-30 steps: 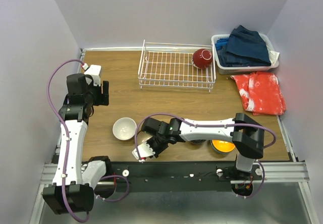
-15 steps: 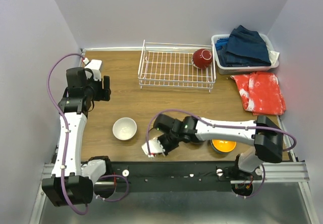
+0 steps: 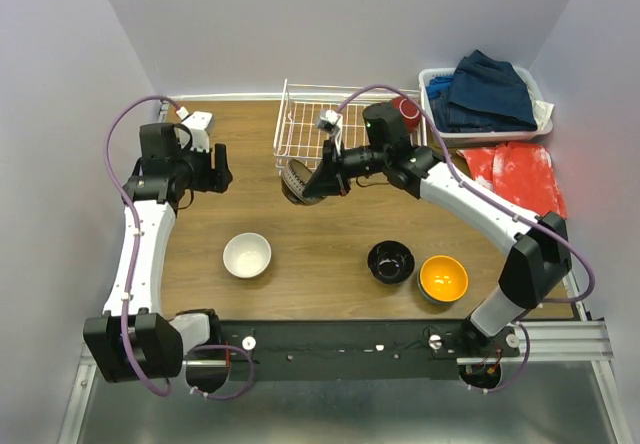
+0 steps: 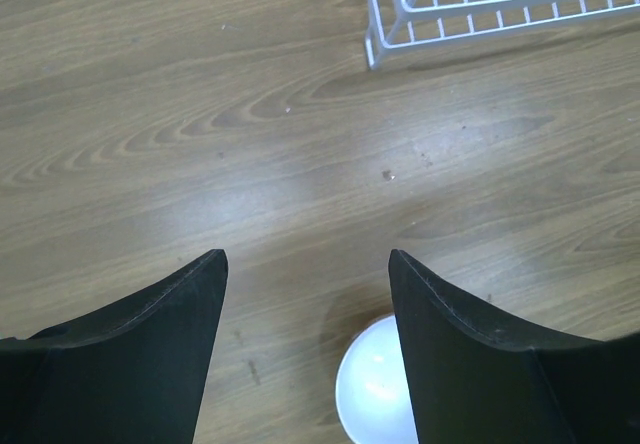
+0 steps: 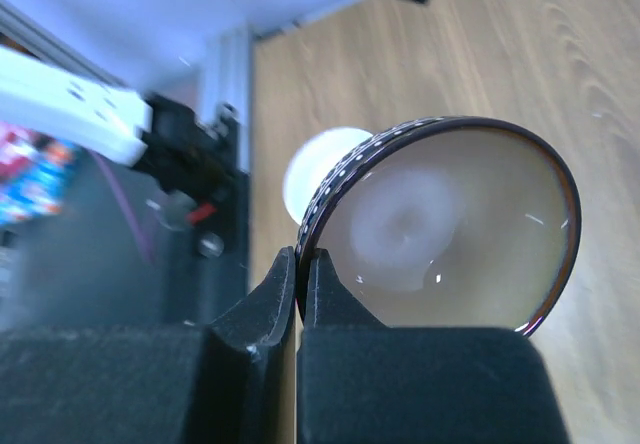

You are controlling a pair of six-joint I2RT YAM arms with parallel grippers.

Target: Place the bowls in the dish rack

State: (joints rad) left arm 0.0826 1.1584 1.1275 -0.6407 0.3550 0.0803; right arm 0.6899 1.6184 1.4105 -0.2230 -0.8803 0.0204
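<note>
The rack's middle wires stand empty. Next, my right gripper carries the tan-brown bowl (image 3: 297, 182) outward over the rack and down onto that part of the rack to release it.
My right gripper (image 3: 316, 180) is shut on the rim of a tan-brown bowl (image 3: 297, 182) with a dark dotted outside, held tilted on edge in the air at the front left corner of the white wire dish rack (image 3: 350, 136). The right wrist view shows this bowl (image 5: 450, 226) pinched at the rim by the right gripper (image 5: 298, 260). A red bowl (image 3: 407, 113) lies in the rack's far right corner. A white bowl (image 3: 247, 255), a black bowl (image 3: 390, 261) and an orange bowl (image 3: 443, 278) sit on the table. My left gripper (image 3: 216, 168) hangs open above the table, the white bowl (image 4: 375, 392) below the left gripper (image 4: 305, 260).
A white basket (image 3: 440, 124) of blue clothes stands at the back right, with a red cloth (image 3: 516, 183) in front of it. The rack's corner (image 4: 400, 19) shows at the top of the left wrist view. Walls close in on three sides.
My right gripper closed on the tan-brown bowl near the table's front edge, lifted it and carried it to the rack's front left corner. The left arm shifted slightly.
</note>
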